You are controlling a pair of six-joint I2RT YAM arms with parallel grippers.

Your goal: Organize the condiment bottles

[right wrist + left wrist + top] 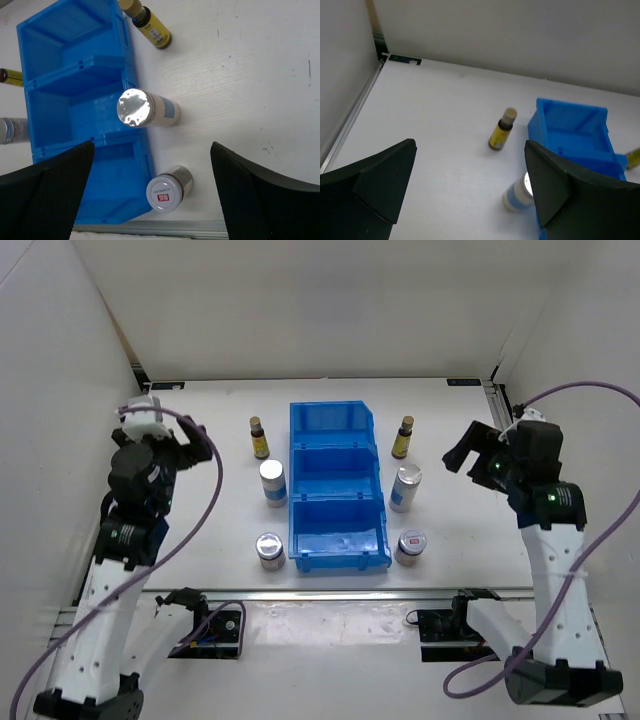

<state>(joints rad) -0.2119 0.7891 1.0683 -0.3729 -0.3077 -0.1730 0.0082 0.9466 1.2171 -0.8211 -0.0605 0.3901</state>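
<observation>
The robot's right gripper needs to swing back and to the left in the top view next and go down onto the red-marked jar's lid (pixel 412 541), because the red-marked jar is outside the blue bin (pixel 337 540).
Six condiment bottles stand on the white table beside a blue bin (pixel 337 540). To its left are an amber bottle (pixel 259 437), a white shaker (pixel 272 483) and a silver-lidded jar (pixel 269 550). To its right are an amber bottle (pixel 403 437), a shaker (pixel 405 488) and a jar (pixel 411 546). My left gripper (pixel 188 436) hovers open and empty left of the left row; its wrist view shows the amber bottle (pixel 501 135) and shaker (pixel 516 194). My right gripper (pixel 464 452) hovers open and empty right of the right row, above the shaker (pixel 147 110) and red-marked jar (pixel 169 190).
The blue bin (pixel 75 100) has three empty compartments in a line from far to near. White walls enclose the table at the back and sides. A metal rail runs along the table's near edge (pixel 150 229).
</observation>
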